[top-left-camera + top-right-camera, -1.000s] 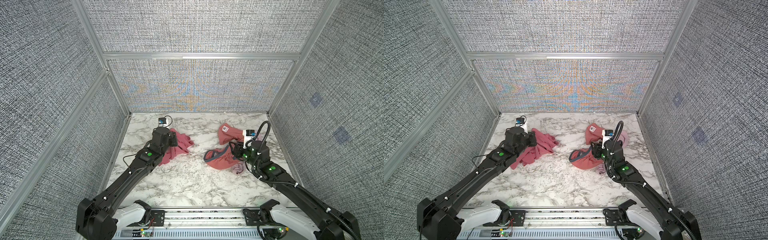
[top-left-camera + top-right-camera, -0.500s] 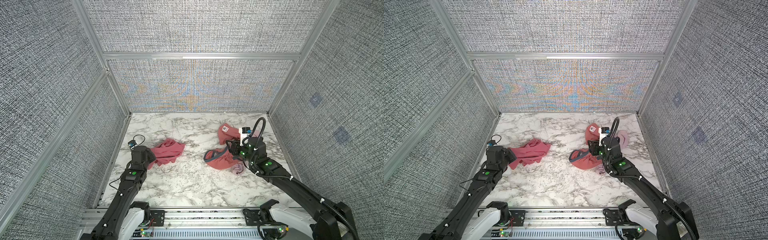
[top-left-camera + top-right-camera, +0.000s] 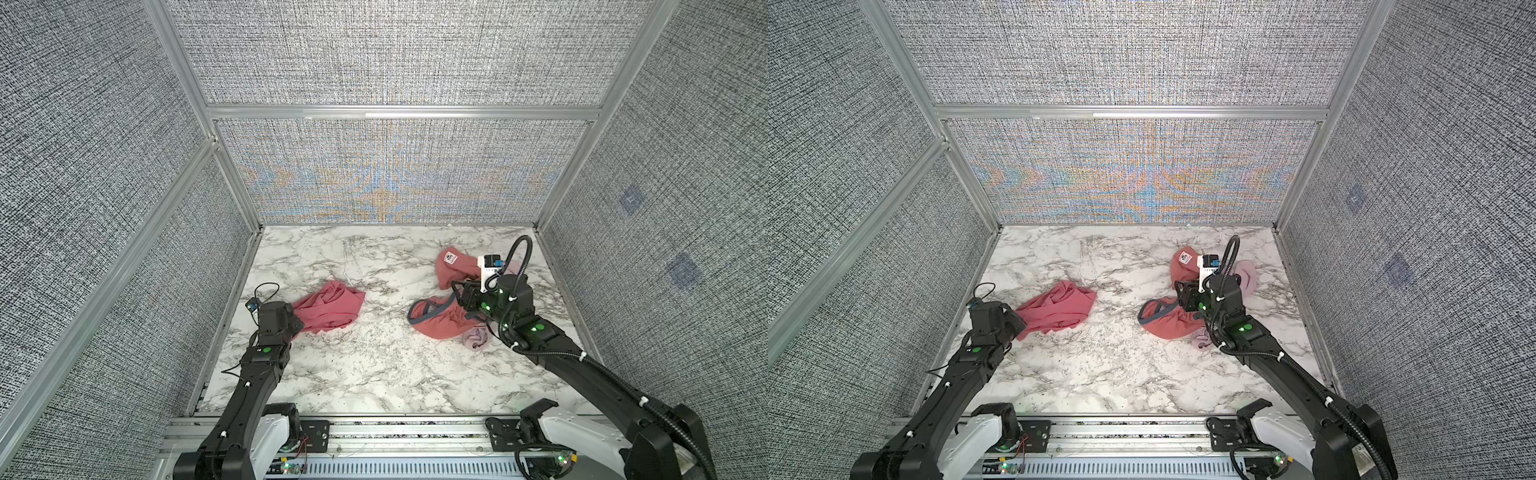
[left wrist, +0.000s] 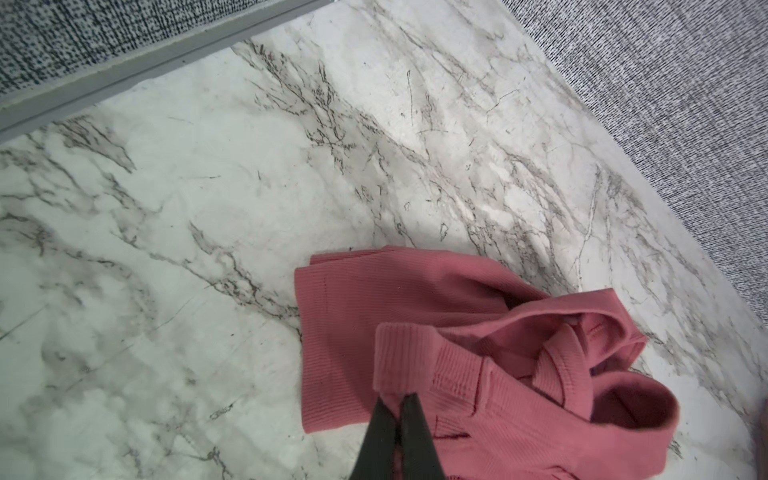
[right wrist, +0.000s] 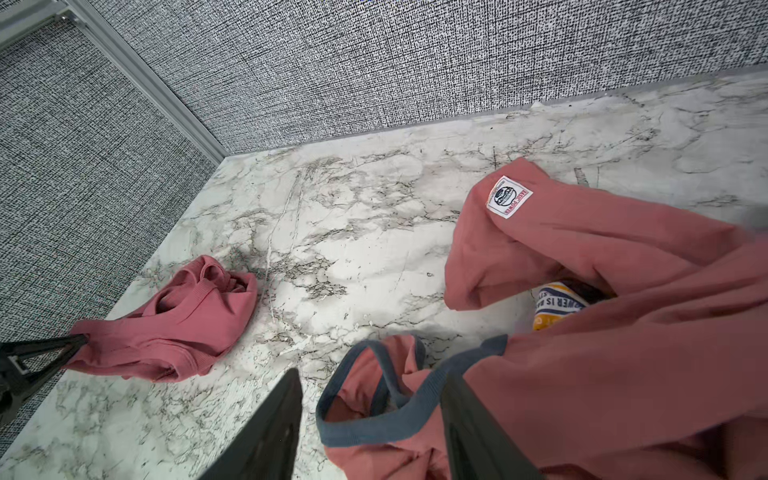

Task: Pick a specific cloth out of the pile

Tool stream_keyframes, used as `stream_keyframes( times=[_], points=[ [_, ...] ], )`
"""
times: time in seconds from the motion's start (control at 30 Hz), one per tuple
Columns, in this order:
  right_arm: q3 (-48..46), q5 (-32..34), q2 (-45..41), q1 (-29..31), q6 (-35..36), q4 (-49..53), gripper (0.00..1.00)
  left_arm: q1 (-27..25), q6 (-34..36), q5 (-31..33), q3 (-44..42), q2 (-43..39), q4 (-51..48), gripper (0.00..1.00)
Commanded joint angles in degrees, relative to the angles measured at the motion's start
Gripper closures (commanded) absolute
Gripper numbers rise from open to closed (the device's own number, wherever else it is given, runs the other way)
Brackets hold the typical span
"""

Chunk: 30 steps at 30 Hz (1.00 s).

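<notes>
The cloth is already clear of the pile, so the robot's left gripper will next lower a little, then open and let the folded edge (image 4: 405, 357) go onto the marble just below.
The cloth (image 3: 328, 309) (image 3: 1059, 309) is a plain salmon-red ribbed garment, lying crumpled on the marble apart from the pile, at centre left. My left gripper (image 3: 297, 325) (image 3: 1020, 328) (image 4: 399, 400) is shut on a folded edge of the cloth (image 4: 415, 316). The pile (image 3: 442, 326) (image 3: 1167, 328) lies at the right: a salmon-red garment with grey-blue edging (image 5: 374, 432) and a white patch (image 5: 509, 196), plus a pale lilac piece (image 3: 476, 337). My right gripper (image 3: 456, 293) (image 3: 1180, 294) (image 5: 372, 376) hovers open over the edged garment, holding nothing.
Grey fabric walls with aluminium posts (image 3: 232, 183) close in the marble table (image 3: 374, 365) on three sides. A metal rail (image 3: 374, 428) runs along the front edge. The left gripper works close to the left wall. Bare marble separates the cloth from the pile.
My left arm has drawn back toward the front left, dragging the cloth with it, away from the pile. The right gripper has shifted slightly left over the pile and stays open.
</notes>
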State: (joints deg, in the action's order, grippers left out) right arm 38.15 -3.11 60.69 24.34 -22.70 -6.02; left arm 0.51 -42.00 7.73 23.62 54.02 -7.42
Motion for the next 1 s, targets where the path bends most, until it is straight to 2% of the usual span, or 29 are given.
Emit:
stream_keyframes(
  times=[0.0, 0.27, 0.37, 0.4, 0.47, 0.53, 0.6, 0.67, 0.83, 0.97],
  points=[
    [-0.2, -0.4, -0.1, -0.2, -0.6, -1.8, 0.45, 0.6, 1.2, -0.3, -0.1, 2.1, 3.8, 1.00],
    [-0.2, -0.5, 0.1, -0.4, -0.8, -1.9, 0.45, 2.1, 2.5, -0.3, 0.4, 8.8, 7.1, 1.00],
    [-0.3, -0.5, 0.3, -0.4, -0.9, -1.8, 0.45, 3.2, 2.5, -2.7, 0.6, 11.5, 8.0, 1.00],
    [-0.3, -0.5, 0.3, -0.4, -1.0, -1.8, 0.45, 3.6, 2.8, -4.2, 0.8, 12.0, 8.0, 0.91],
    [-0.1, -0.5, 0.1, -0.5, -1.0, -1.6, 0.45, 3.7, 3.2, -5.9, 1.1, 11.6, 7.6, 0.63],
    [-0.3, -0.5, -0.3, -0.5, -0.9, -1.2, 0.45, 3.7, 3.4, -4.9, 1.7, 9.6, 6.0, 0.50],
    [-0.4, -0.2, -0.9, -0.5, -1.0, -1.0, 0.45, 3.7, 4.2, -4.4, 3.2, 6.6, 2.8, 0.46],
    [-0.5, 0.0, -1.4, -0.4, -0.9, -0.8, 0.44, 3.7, 8.1, -6.7, 4.5, 3.9, 1.8, 0.44],
    [-0.8, 1.0, -2.1, -0.5, -0.8, -0.3, 0.44, 2.3, 9.5, -7.5, 8.5, 0.3, -2.6, 0.40],
    [-1.0, 0.9, -2.7, -0.5, -0.9, 0.1, 0.44, -5.0, 12.6, -4.6, 13.0, 1.8, -4.9, 0.40]
  ],
)
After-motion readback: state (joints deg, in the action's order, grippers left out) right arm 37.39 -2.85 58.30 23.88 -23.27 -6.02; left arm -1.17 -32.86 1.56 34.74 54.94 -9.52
